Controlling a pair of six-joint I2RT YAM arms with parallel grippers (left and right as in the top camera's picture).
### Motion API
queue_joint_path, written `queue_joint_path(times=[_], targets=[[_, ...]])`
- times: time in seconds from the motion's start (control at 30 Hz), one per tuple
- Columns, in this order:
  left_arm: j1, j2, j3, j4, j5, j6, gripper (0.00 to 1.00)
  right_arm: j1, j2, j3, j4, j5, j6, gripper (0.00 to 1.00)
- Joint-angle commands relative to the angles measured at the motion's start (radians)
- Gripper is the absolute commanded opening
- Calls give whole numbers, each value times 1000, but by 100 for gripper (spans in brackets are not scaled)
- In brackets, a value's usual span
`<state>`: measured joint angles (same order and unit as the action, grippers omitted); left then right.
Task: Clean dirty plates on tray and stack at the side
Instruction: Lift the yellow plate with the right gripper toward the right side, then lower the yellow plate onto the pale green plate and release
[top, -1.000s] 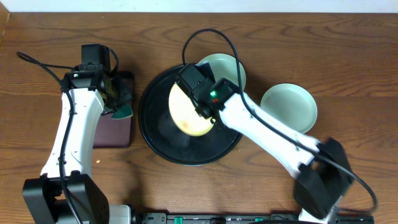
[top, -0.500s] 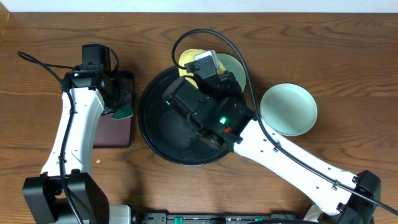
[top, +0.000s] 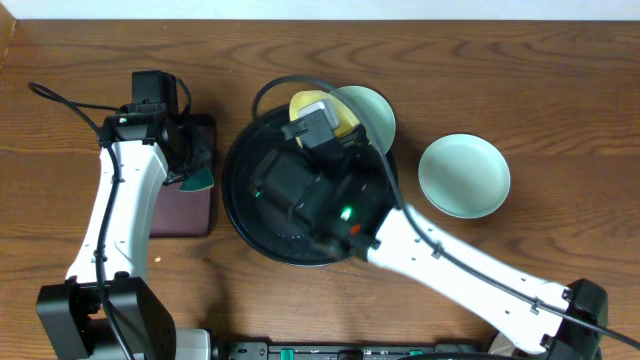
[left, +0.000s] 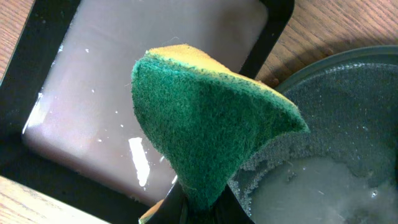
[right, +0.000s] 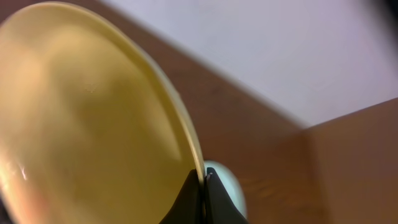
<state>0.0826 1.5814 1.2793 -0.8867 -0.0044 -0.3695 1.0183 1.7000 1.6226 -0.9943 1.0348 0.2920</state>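
Observation:
The mint-blue plate is off the tray. My right gripper should swing toward that plate and turn the yellow plate flat first, to lower it onto the mint-blue plate.
My right gripper is shut on the rim of the pale yellow plate and holds it tilted on edge above the far side of the round black tray. In the right wrist view the fingers pinch the yellow plate's edge. One mint-blue plate lies at the tray's far right rim and also shows in the right wrist view. The other mint-blue plate lies on the table to the right. My left gripper is shut on a green and yellow sponge.
A rectangular dark maroon tray with wet film lies left of the black tray, under the sponge. The black tray's sudsy rim shows in the left wrist view. My right arm crosses the tray.
My right gripper has lifted the yellow plate off the black tray and tipped it on edge toward the far side. The left arm has not moved.

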Motion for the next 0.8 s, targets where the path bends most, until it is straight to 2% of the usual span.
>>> queue_joint_path(times=[0.0,0.13,0.2,0.23,0.33,0.53,0.77], targets=[[1,3,-9,-3,-3,-2,7,-132,-21,19,-11,-441,75,1],[1,3,-9,-3,-3,-2,7,-292,-21,19,-10,-802,73,1],[-1,3,-9,-3,-3,-2,7,-364,-21,19,-16,-919,72,1],[-1,3,-9,-3,-3,-2,7,-440,-21,19,-21,-1028,57,1],[-1,3,-9,-2,-3,-2,7,-566,-21,19,-44,-1151,46,1],[-1,3,-9,-6,-3,-2,7,-800,-21,17,-106,-1175,21,1],[-1,3,-9,-7,-3,-2,8,-1020,-19,-64,-100,-1004,21,1]])
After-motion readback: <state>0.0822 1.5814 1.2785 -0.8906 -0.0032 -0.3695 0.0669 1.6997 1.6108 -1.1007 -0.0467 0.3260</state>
